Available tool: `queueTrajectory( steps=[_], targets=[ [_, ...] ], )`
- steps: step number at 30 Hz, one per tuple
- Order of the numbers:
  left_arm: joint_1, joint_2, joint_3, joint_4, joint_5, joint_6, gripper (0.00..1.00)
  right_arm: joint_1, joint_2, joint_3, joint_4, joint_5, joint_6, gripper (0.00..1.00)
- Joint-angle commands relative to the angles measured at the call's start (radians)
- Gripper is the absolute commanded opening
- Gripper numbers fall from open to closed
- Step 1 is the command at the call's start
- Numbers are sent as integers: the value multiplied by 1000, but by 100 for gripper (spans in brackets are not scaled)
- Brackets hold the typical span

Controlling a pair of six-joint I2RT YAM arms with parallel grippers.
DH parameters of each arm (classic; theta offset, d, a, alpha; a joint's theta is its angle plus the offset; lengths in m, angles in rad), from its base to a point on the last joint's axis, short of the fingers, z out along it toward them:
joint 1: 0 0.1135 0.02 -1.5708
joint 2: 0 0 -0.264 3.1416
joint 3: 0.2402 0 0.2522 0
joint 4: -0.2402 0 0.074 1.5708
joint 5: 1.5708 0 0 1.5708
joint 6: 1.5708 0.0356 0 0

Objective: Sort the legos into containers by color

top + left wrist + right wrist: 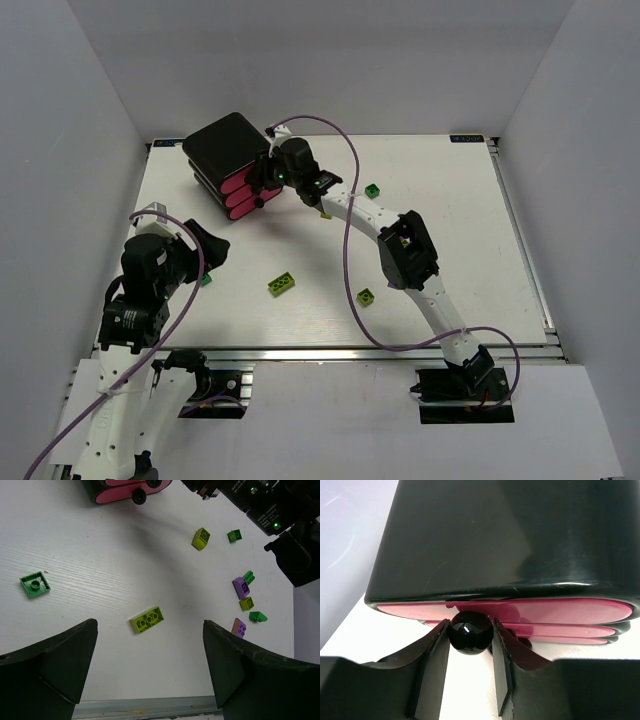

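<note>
I need to move my left gripper down and to the left in its wrist view next, toward the green lego (206, 279) (35, 585) below, and turn the fingertips to the lego's skewed sides.
The black cabinet (222, 148) stands at the back left with three pink drawers (240, 196), (545, 611). My right gripper (268, 180), (470, 636) is shut on the black knob (471, 632) of the top drawer, one finger on each side. My left gripper (207, 250), (150, 655) is open and empty above the table's near left. Loose legos lie on the table: a lime brick (282, 284), (146, 619), a small lime one (366, 296), a green one (372, 191) and a green plate (35, 585). Purple bricks (241, 587) show only in the left wrist view.
The right arm (405, 250) stretches across the table's middle and hides some bricks from above. A cluster of small lime, green and purple bricks (246, 603) lies under it. White walls ring the table; the metal front edge (150, 707) is close below my left gripper.
</note>
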Motion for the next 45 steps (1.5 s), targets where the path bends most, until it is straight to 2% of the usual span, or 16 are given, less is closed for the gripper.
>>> queueTrajectory(
  steps=[1,6,7,9,15,20,21,24,25,26,29,36,45],
  targets=[
    [2,-11,6,5,-7,-11,95,-6,-38,-19,112,27,-11,22],
    [2,-31,-13,8,-24,-34,95,-10,-133,-181,140,16,-23,18],
    [2,-33,-21,8,-38,-37,95,-13,-151,-210,146,14,-31,13],
    [2,-36,-27,3,-46,-52,95,-13,-202,-303,163,14,-42,10],
    [2,-40,-53,23,-90,-75,95,-17,-338,-503,206,-9,-69,11],
    [2,-28,-58,13,-129,-84,95,-20,-416,-643,237,-15,-82,15],
    [2,-25,-58,11,-135,-83,95,-23,-423,-654,237,-16,-82,17],
    [2,-7,-59,3,-156,-89,95,-26,-430,-671,240,-41,-97,42],
    [2,4,-58,3,-164,-92,95,-25,-430,-671,241,-59,-103,56],
    [2,10,-59,-3,-170,-93,95,-25,-430,-665,240,-65,-108,63],
    [2,45,-55,-23,-193,-100,96,-28,-432,-657,238,-102,-128,78],
    [2,118,-60,-49,-230,-109,95,-42,-487,-724,231,-182,-187,88],
    [-7,307,-93,-115,-331,-116,91,-62,-660,-916,85,-423,-479,89]
  ],
)
